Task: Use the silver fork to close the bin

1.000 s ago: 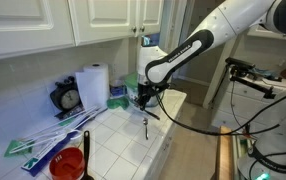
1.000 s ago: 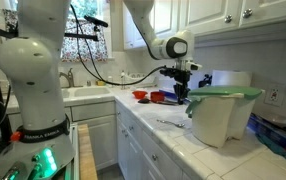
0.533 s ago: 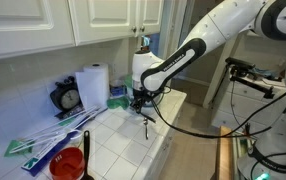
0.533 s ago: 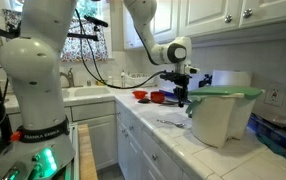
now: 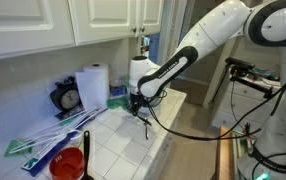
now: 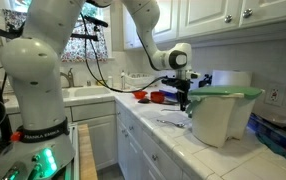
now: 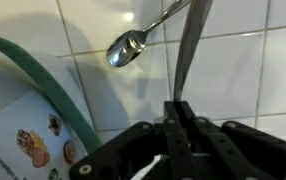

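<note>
My gripper moves down to the white tiles (image 5: pixel 137 128) (image 7: pixel 215 78) beside the spoon next and releases the slim metal handle there, since they lie bare below it.
My gripper (image 7: pixel 180 106) is shut on the handle of the silver fork (image 7: pixel 192 48), a slim metal strip that runs up from the jaws over the white tiles. The bin (image 6: pixel 223 118) is a whitish tub with a round green lid (image 6: pixel 228 93) lying across its top. I cannot tell whether the lid is fully down. In the wrist view the green lid rim (image 7: pixel 43 70) and the printed label (image 7: pixel 23 150) are at the left, close to the jaws. In both exterior views my gripper (image 6: pixel 183 95) (image 5: pixel 137 104) hangs just beside the bin (image 5: pixel 117 97).
A metal spoon (image 7: pixel 128 47) lies on the tiles beyond the fork. A red cup (image 5: pixel 69 164), long white handled items (image 5: pixel 38 143), a paper towel roll (image 5: pixel 94 84) and a clock (image 5: pixel 68 98) stand on the counter. A sink (image 6: pixel 83 94) is further along.
My gripper has moved with the fork across the counter toward the bin and a little lower. The bin and lid have not visibly moved.
</note>
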{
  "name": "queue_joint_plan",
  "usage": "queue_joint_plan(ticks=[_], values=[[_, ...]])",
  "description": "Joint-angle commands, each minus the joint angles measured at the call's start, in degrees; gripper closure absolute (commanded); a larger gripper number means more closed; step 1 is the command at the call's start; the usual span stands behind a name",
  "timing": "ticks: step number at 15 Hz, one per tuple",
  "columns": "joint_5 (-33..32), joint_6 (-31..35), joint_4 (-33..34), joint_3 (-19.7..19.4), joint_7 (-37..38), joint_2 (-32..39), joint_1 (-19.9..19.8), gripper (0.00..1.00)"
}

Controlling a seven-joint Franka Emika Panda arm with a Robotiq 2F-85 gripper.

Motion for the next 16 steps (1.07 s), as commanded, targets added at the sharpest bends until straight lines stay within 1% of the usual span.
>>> queue_joint_plan(ticks=[1,6,16], values=[[-2.29,0.89,2.18,-1.58,1.53,2.56,1.72,0.96],[-3.07,0.60,3.27,-2.41,1.46,4.53,2.94,0.96],[-2.30,-0.15,6.19,-2.24,1.22,8.31,4.07,0.96]])
